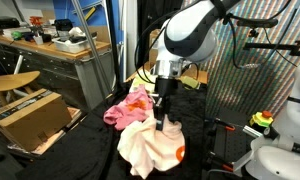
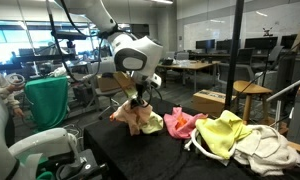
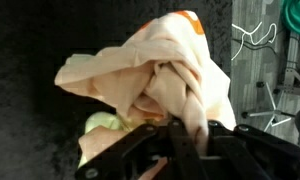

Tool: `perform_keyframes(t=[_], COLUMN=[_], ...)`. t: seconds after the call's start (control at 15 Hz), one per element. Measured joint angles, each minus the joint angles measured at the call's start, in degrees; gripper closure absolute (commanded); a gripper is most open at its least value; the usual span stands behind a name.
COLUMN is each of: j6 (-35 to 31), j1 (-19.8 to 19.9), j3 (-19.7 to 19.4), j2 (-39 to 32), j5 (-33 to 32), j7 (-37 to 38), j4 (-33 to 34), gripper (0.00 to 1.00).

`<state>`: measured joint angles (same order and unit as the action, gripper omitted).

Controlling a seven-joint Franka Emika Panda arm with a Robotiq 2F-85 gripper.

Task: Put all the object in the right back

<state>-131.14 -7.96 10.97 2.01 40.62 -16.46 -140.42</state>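
Note:
The peach-coloured cloth in the robot's gripper should next go up past the pink cloth and down over the yellow-green cloth's edge (image 2: pixel 204 128) to be released, because more cloths lie gathered there.
A peach-coloured cloth (image 1: pixel 150 148) with orange patches hangs bunched from my gripper (image 1: pixel 165 122) over the black table. It also shows in an exterior view (image 2: pixel 136 118) and fills the wrist view (image 3: pixel 155 75). My gripper (image 3: pixel 180 135) is shut on a fold of the cloth. A pink cloth (image 1: pixel 130 108) lies on the table beside it, also seen in an exterior view (image 2: pixel 180 123). A yellow-green cloth (image 2: pixel 225 135) and a beige cloth (image 2: pixel 265 150) lie further along the table.
A closed cardboard box (image 1: pixel 30 118) stands beside the table. A wooden stool (image 2: pixel 252 95) and office desks stand behind. Something green stands near the table end. A white robot body (image 1: pixel 280 150) is at the frame edge.

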Motion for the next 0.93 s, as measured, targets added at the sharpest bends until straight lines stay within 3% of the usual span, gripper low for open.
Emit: perform_keyframes(t=[0.47, 0.93], j6=[13.75, 19.77], j1=[7.91, 10.36], j3=[-12.34, -15.72], j2=[3.15, -0.41], j5=[-5.35, -6.47], j7=[-5.73, -7.42], j4=[8.62, 19.18], gripper=[0.98, 0.98])
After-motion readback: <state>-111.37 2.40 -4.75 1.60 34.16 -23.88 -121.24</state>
